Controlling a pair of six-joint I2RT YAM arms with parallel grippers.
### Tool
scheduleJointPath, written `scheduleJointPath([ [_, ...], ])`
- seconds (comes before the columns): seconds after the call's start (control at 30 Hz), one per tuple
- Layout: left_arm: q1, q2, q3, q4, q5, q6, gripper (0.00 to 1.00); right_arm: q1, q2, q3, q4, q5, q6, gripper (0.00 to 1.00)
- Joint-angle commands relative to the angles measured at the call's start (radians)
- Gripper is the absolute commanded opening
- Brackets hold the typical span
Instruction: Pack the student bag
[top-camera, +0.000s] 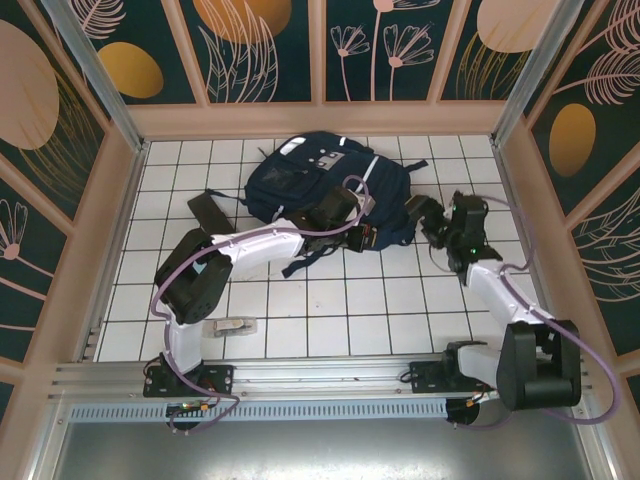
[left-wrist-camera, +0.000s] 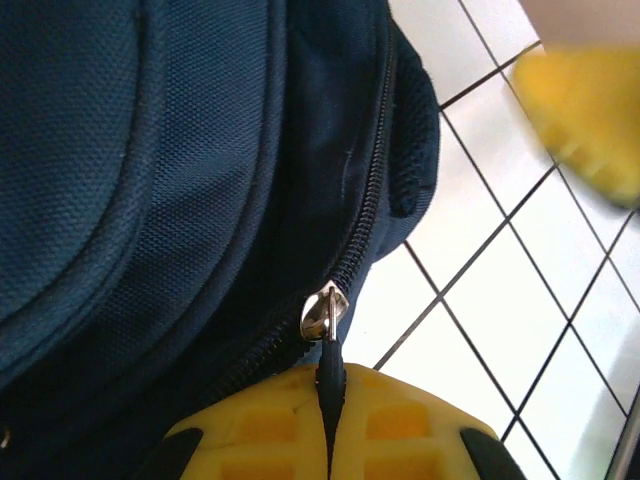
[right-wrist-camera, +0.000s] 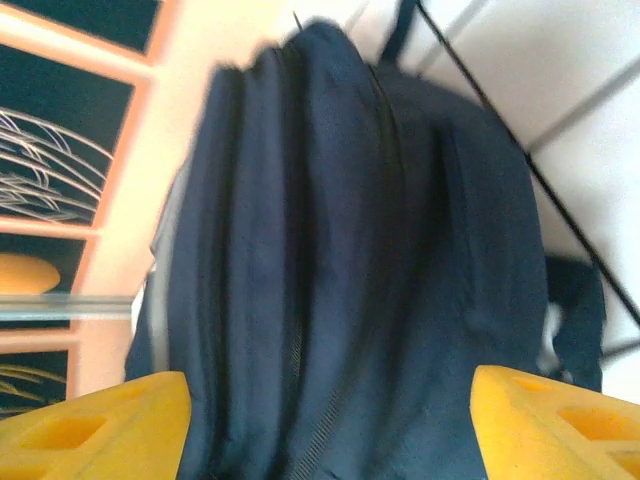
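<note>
The zipper pull moves with my left gripper along the bag's near edge toward the strap end (top-camera: 260, 206) next. The gripper then releases it, since the zip runs on that way.
The student bag (top-camera: 300, 180) is a navy backpack lying at the back middle of the white tiled floor. At its near right corner my left gripper (top-camera: 366, 236) is shut on the dark zipper pull (left-wrist-camera: 331, 385). That pull hangs from a silver slider (left-wrist-camera: 322, 312) on the bag's zip, and the yellow fingertips (left-wrist-camera: 270, 420) press together around it. My right gripper (top-camera: 430, 222) is beside the bag's right end, open. In the right wrist view its yellow fingertips (right-wrist-camera: 95, 425) stand wide apart with the bag's navy fabric (right-wrist-camera: 340, 250) just ahead of them.
A small pale oblong object (top-camera: 232, 326) lies on the tiles near the left arm's base. Black straps (top-camera: 205, 208) trail from the bag's left side. Peach walls (top-camera: 320, 118) enclose the floor on three sides. White tiles (left-wrist-camera: 500, 300) show right of the bag.
</note>
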Motion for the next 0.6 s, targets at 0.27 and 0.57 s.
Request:
scheduleJointPath([
  [0.27,0.009,-0.077,-0.116,0.026,0.008,0.004,0.00,0.095,0.324,0.040,0.329,-0.065,0.139,0.20],
  [0.57,0.236,-0.187,-0.342,0.019,-0.225,0.004,0.00,-0.042,0.186,-0.029,0.236,0.026,0.100,0.00],
])
